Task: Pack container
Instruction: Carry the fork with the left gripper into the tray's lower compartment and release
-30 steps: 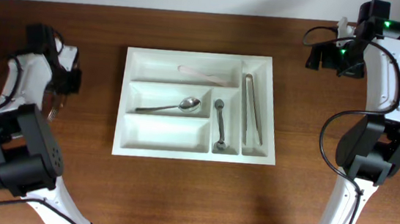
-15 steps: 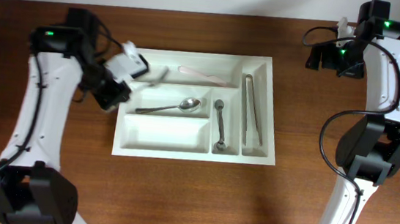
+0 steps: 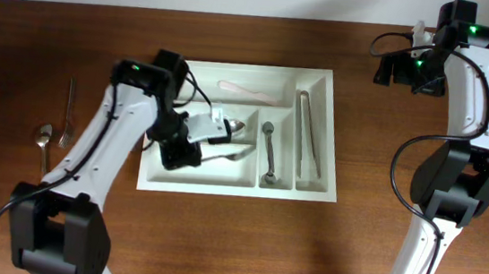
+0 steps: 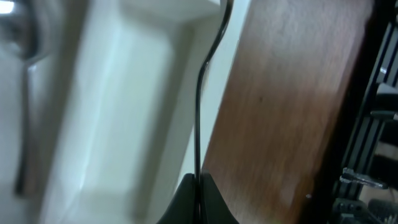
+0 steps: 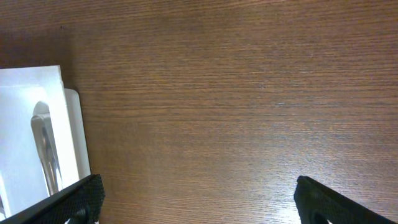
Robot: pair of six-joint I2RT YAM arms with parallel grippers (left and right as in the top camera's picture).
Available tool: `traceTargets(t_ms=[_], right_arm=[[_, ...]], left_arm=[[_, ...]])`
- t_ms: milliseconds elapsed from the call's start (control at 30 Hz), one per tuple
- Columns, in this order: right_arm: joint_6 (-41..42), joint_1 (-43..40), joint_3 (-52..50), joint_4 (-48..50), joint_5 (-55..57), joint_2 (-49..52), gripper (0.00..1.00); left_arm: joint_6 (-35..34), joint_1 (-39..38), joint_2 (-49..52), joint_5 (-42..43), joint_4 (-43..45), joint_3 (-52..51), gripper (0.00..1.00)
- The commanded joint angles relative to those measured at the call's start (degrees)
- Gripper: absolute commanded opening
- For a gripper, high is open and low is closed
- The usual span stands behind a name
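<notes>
Next, my left gripper lowers the thin metal utensil (image 3: pixel 236 152) into the near section of the container beside the spoon's and opens there, since that section is still empty.
The white container (image 3: pixel 244 67) lies mid-table. Its compartments hold a white utensil (image 3: pixel 251 91), a spoon (image 3: pixel 238 126), a small spoon (image 3: pixel 267 153) and tongs (image 3: pixel 307 136). My left gripper (image 3: pixel 211 143) hangs over the tray's middle-left part, shut on a thin metal utensil (image 3: pixel 236 152). In the left wrist view the left gripper (image 4: pixel 198 182) pinches that utensil's slim handle (image 4: pixel 198 118) edge-on, above the container's wall (image 4: pixel 124 93); its head is out of frame. My right gripper (image 3: pixel 395 69) stays open and empty at the far right. In its wrist view the right gripper (image 5: pixel 202 199) hovers over bare wood.
A fork (image 3: pixel 69 111) and a spoon (image 3: pixel 43 140) lie on the wooden table left of the tray. The tray's corner (image 5: pixel 31 93) with the tongs (image 5: pixel 46 149) shows at the left of the right wrist view.
My left arm has swung from the table's far left to over the tray, carrying the metal utensil. The right arm has not moved.
</notes>
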Motion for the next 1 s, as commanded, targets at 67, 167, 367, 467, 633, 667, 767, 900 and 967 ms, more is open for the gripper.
traceTargets(t_ms=[67, 167, 367, 467, 633, 667, 767, 900, 967], right_arm=[[0.5, -0.3, 1.4, 0.0, -0.1, -2.8, 0.99], [0.5, -0.3, 1.4, 0.0, -0.1, -2.8, 0.99], [0.5, -0.3, 1.4, 0.0, -0.1, -2.8, 0.99], [0.5, -0.3, 1.4, 0.0, -0.1, -2.8, 0.99], [0.5, -0.3, 1.4, 0.0, -0.1, -2.8, 0.99], [0.5, -0.3, 1.4, 0.0, -0.1, -2.8, 0.99], [0.5, -0.3, 1.4, 0.0, -0.1, -2.8, 0.99], [0.5, -0.3, 1.4, 0.0, -0.1, -2.8, 0.99], [0.5, -0.3, 1.4, 0.0, -0.1, -2.8, 0.99]], left_arm=[[2.6, -0.5, 0.4, -3.6, 4.0, -6.0, 0.02], [2.6, -0.5, 0.4, -7.1, 7.8, -8.5, 0.02], [2.6, -0.5, 0.5, -8.7, 14.0, -11.3, 0.02], [2.6, -0.5, 0.5, -9.9, 15.3, -11.3, 0.11], [2.1, -0.5, 0.4, -9.9, 15.8, -10.8, 0.54], [1.7, -0.5, 0.4, -9.9, 15.8, -10.3, 0.56], [-3.8, 0.5, 0.4, -9.9, 15.8, -5.2, 0.58], [-13.4, 5.0, 0.2, -10.0, 15.8, 3.1, 0.59], [-18.3, 8.2, 0.2, -10.2, 15.5, 6.5, 0.59]])
